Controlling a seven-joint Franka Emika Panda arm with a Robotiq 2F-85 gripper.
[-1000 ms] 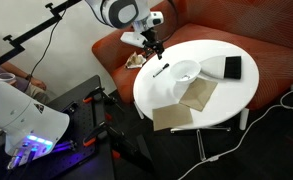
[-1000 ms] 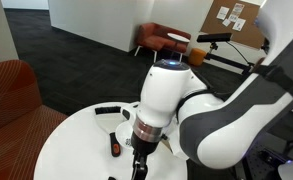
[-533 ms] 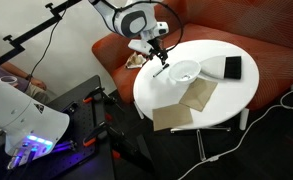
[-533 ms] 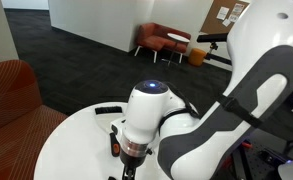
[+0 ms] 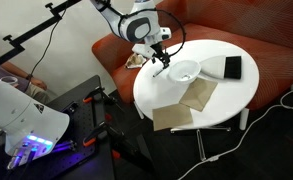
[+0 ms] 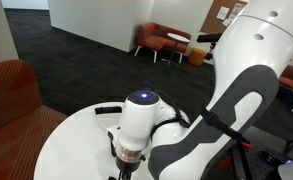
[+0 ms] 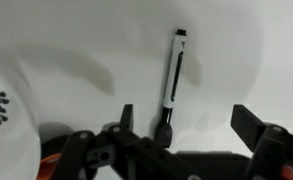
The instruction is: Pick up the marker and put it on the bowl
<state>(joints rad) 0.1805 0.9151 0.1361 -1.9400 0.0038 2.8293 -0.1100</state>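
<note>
Next, my gripper eases slightly down and closes its open fingers around the near part of the marker. That part of the marker already lies between the two fingers.
The marker [image 7: 173, 75] is a thin stick with a pale barrel and black ends. It lies flat on the white round table [image 7: 76, 50]. In an exterior view it is a short dark stick [image 5: 162, 70] just left of the bowl [image 5: 186, 71]. The bowl is small, shallow and white, and its rim shows at the left edge of the wrist view [image 7: 8, 135]. My gripper [image 7: 189, 120] is open and low over the table. The marker's near end lies between the jaws, close to one finger [image 7: 126, 116]. In an exterior view the gripper [image 5: 158, 58] hangs right above the marker.
A black block on a white rectangular object [image 5: 230, 67] lies beyond the bowl. Two flat brown pieces of paper [image 5: 198, 95] [image 5: 172, 117] lie at the table's front. An orange-red sofa [image 5: 276, 55] wraps behind the table. The arm's white body [image 6: 216, 110] fills much of an exterior view.
The gripper has come down over the marker. The marker and bowl have not moved.
</note>
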